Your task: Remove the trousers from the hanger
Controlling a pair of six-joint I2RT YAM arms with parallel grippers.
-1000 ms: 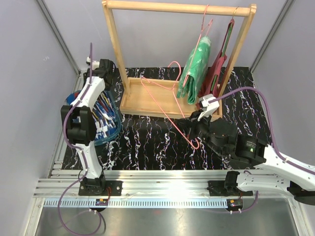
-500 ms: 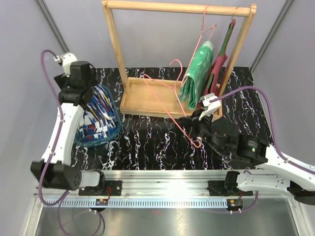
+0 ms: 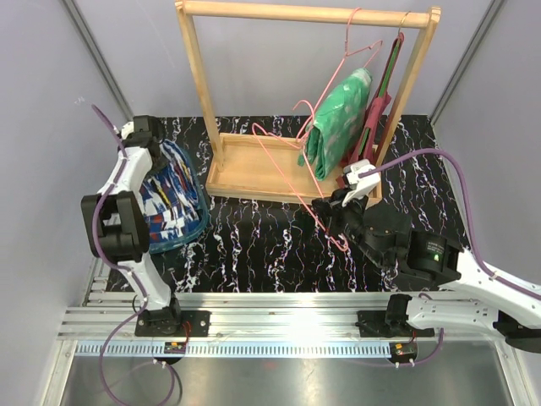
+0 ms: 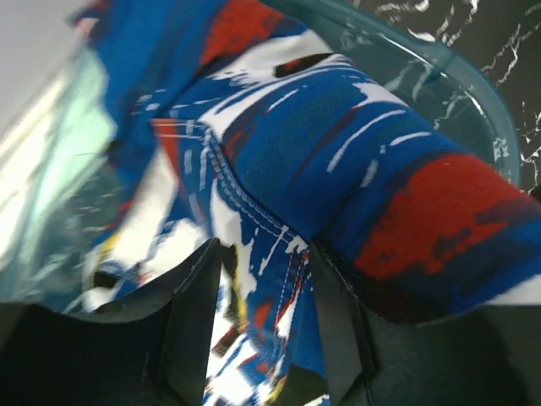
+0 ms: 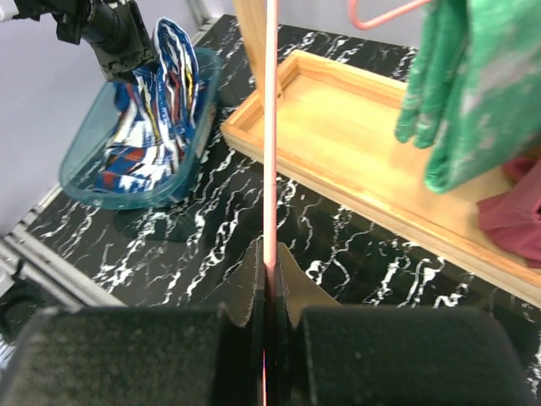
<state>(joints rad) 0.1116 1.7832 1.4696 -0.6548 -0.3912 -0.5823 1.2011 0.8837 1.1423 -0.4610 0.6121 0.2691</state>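
The pink hanger hangs bare, so next my right gripper will lift it outward and to the left in the top view, then hook it over the rack's top bar [image 3: 269, 12].
The dark blue trousers with red and white patches [image 3: 169, 199] lie in a teal bin [image 3: 205, 213]. My left gripper [image 3: 141, 142] is at the bin's far end, shut on the blue cloth [image 4: 380, 169]; in the left wrist view the gripper [image 4: 264, 254] fills the lower edge. The green mottled trousers [image 3: 334, 118] hang on a pink wire hanger from the wooden rack [image 3: 304, 13]. My right gripper [image 3: 336, 213] is shut on a second, bare pink hanger [image 3: 287, 169], whose wire [image 5: 270, 127] runs up from the gripper [image 5: 269, 271].
A maroon garment [image 3: 369, 127] hangs beside the green trousers [image 5: 473, 85] at the rack's right post. The rack's tray base [image 3: 254, 169] sits on the black marbled table. The bin [image 5: 196, 127] is at the left, near the wall. Grey walls close in both sides.
My left arm swung out to the left and came back down to the bin's far end. The right gripper shifted the pink hanger slightly, and the green trousers swung up and right.
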